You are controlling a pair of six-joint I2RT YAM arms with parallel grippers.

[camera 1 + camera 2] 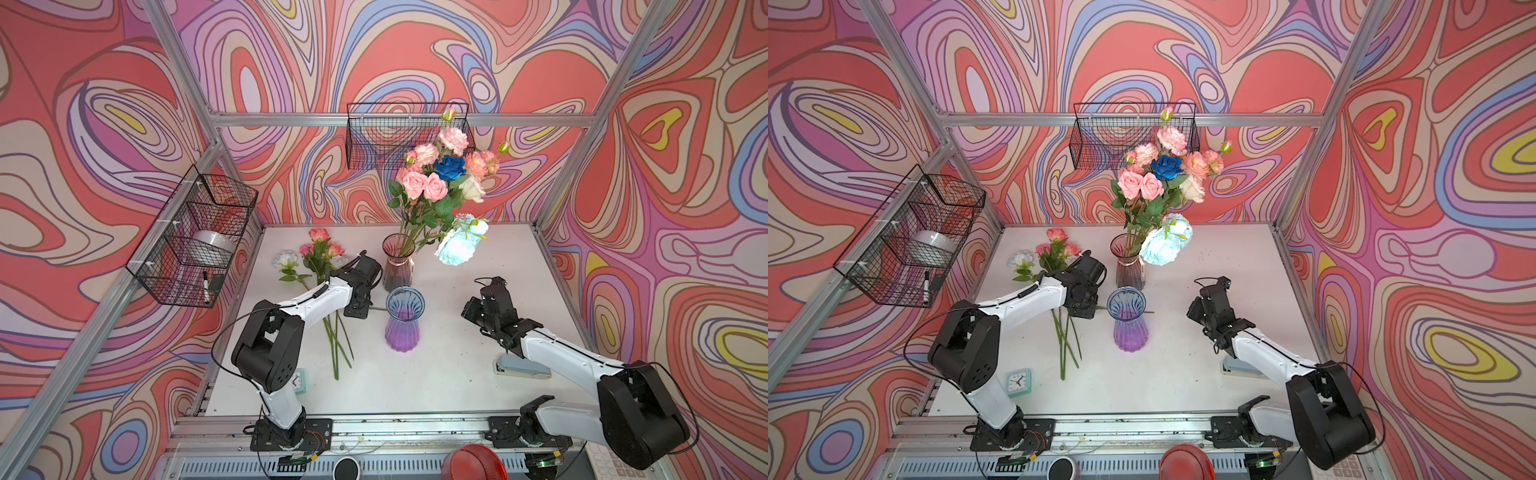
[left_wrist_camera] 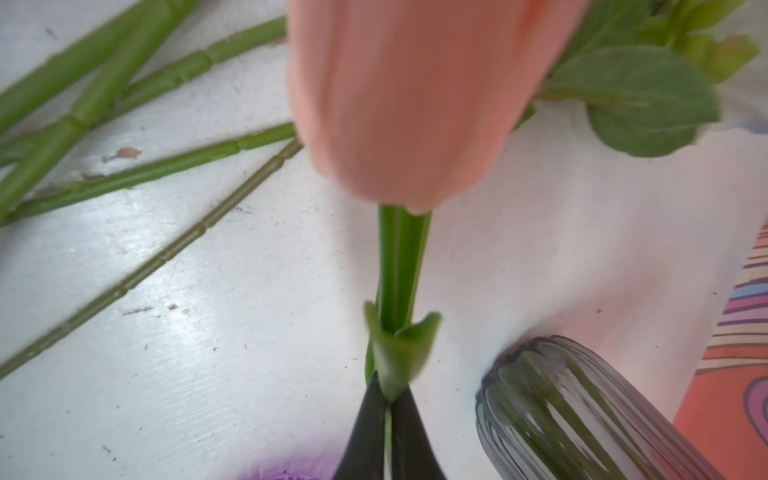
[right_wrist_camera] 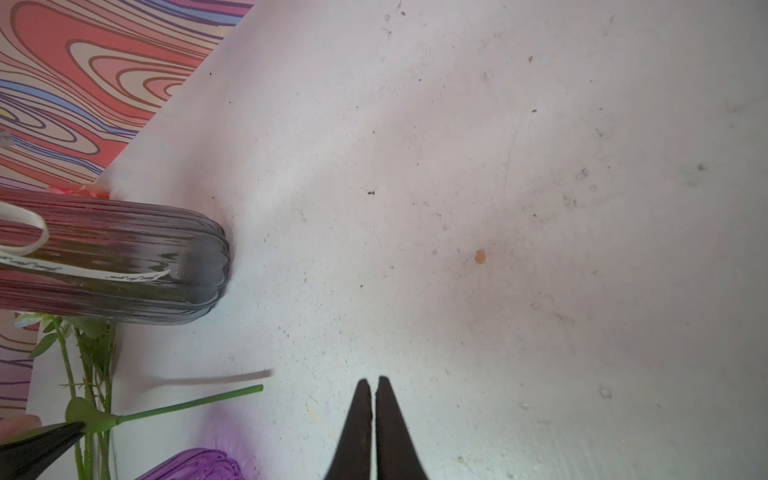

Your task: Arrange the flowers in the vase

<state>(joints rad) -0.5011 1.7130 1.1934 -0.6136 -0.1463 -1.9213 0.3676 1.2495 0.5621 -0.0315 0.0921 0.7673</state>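
Observation:
My left gripper rises and tilts next, since the flower's stem lies level. Then it comes down over the blue-to-purple vase's blue opening [image 1: 406, 304], which opens upward beside it, and releases.
My left gripper [image 2: 388, 390] is shut on the green stem [image 2: 401, 266] of a peach-pink flower [image 2: 415, 104], low over the table. In both top views this gripper [image 1: 360, 311] sits just left of the empty blue-to-purple vase [image 1: 404, 320]. Behind that one, a dark pink vase [image 1: 398, 266] holds a bouquet of flowers [image 1: 436, 178] in pink, peach, white, pale blue and one deep blue. More loose flowers [image 1: 320, 253] lie on the table at the left, partly under my left arm. My right gripper [image 3: 372, 380] is shut and empty above bare table, right of the vases [image 1: 468, 313].
A grey stapler [image 1: 521, 368] lies under my right arm. A small mint clock [image 1: 1018, 381] stands near the left arm's base. Wire baskets hang on the left wall [image 1: 191, 245] and back wall [image 1: 407, 133]. A red round object [image 1: 473, 461] sits below the table's front rail.

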